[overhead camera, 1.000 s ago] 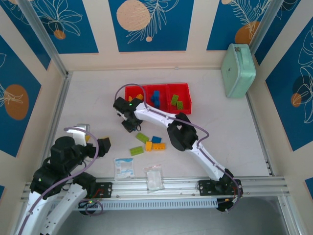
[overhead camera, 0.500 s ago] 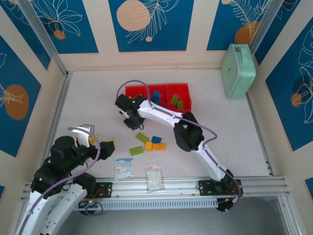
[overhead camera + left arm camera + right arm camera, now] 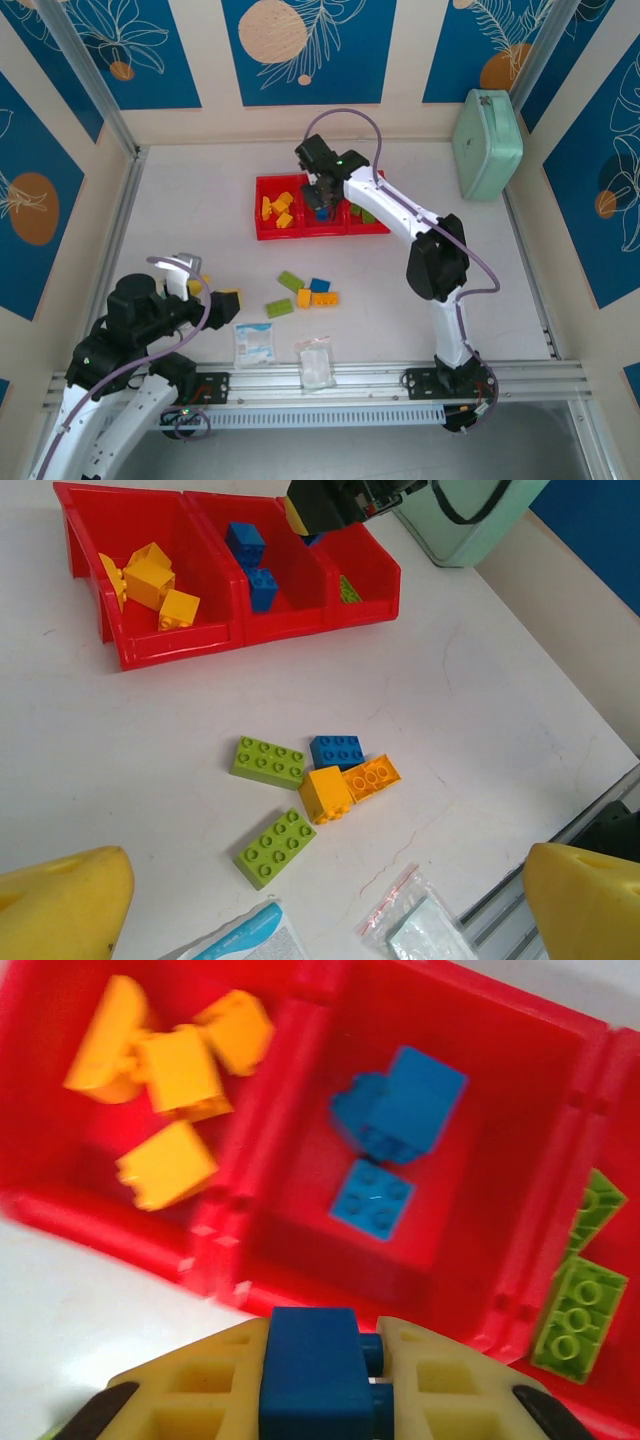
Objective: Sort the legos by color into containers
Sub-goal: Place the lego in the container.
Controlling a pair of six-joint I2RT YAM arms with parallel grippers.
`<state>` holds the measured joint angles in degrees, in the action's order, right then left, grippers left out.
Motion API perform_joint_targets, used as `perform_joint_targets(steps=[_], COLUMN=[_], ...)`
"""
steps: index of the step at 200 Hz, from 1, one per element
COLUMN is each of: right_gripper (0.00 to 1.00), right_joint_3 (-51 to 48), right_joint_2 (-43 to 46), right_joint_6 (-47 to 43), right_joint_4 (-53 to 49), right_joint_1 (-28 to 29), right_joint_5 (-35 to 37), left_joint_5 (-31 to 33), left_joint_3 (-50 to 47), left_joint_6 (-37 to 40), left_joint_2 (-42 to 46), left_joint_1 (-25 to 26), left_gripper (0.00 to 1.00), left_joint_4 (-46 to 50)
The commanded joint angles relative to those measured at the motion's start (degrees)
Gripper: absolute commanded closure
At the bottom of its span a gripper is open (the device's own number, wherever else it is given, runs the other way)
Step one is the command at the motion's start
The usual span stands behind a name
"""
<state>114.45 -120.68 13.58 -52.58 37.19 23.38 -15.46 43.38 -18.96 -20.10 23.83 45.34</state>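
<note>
The right gripper lowers the blue lego into the middle section of the red tray next, then releases it.
My right gripper [image 3: 322, 196] hangs over the middle compartment of the red tray [image 3: 300, 234], shut on a blue lego [image 3: 315, 1375]. Yellow legos [image 3: 170, 1060] lie in the left compartment, blue ones [image 3: 395, 1110] in the middle, lime green ones [image 3: 580, 1300] in the right. On the table in front of the tray lie two green legos [image 3: 268, 761] [image 3: 276, 847], a blue one [image 3: 337, 751] and two yellow ones [image 3: 326, 793] [image 3: 372, 777]. My left gripper [image 3: 212, 292] stands open at the near left, left of these loose legos, with nothing between its fingers.
A mint-green case [image 3: 487, 142] leans at the back right wall. A clear zip bag and a white packet with blue printing [image 3: 254, 343] lie near the front rail [image 3: 400, 380], just in front of the loose legos. Walls close the table on the left, back and right.
My right gripper closed on the blue lego near the tray's left front, then rose and swung right and back over the middle compartment. The left gripper has barely shifted.
</note>
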Motion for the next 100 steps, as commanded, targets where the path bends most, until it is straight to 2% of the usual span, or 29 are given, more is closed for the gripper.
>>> perform_joint_targets(steps=[1,22,48,60,100], right_gripper=[1.00,0.95,0.82,0.72,0.47], right_joint_3=[1.1,1.8,1.9,1.7,0.9], right_joint_2=[-3.3,-5.2,-6.6,-6.8,-5.2], right_joint_6=[0.8,0.8,1.2,1.3,2.3], right_joint_4=[-0.1,0.2,0.4,0.3,0.2], right_joint_1=[-0.7,-1.1,-1.3,-1.3,-1.0], right_joint_5=[-0.5,-0.6,-0.6,-0.4,1.0], left_joint_5=[-1.7,-1.5,-1.4,-1.3,-0.5], left_joint_3=[-0.5,-0.5,-0.6,-0.6,-0.6], left_joint_6=[1.0,1.0,1.0,1.0,0.9], left_joint_2=[-0.1,-0.1,-0.2,-0.3,-0.7], left_joint_1=[-0.5,-0.5,-0.5,-0.5,-0.5], left_gripper=[0.01,0.01,0.01,0.01,0.01], left_joint_4=[-1.5,-1.5,-1.5,-1.6,-1.5])
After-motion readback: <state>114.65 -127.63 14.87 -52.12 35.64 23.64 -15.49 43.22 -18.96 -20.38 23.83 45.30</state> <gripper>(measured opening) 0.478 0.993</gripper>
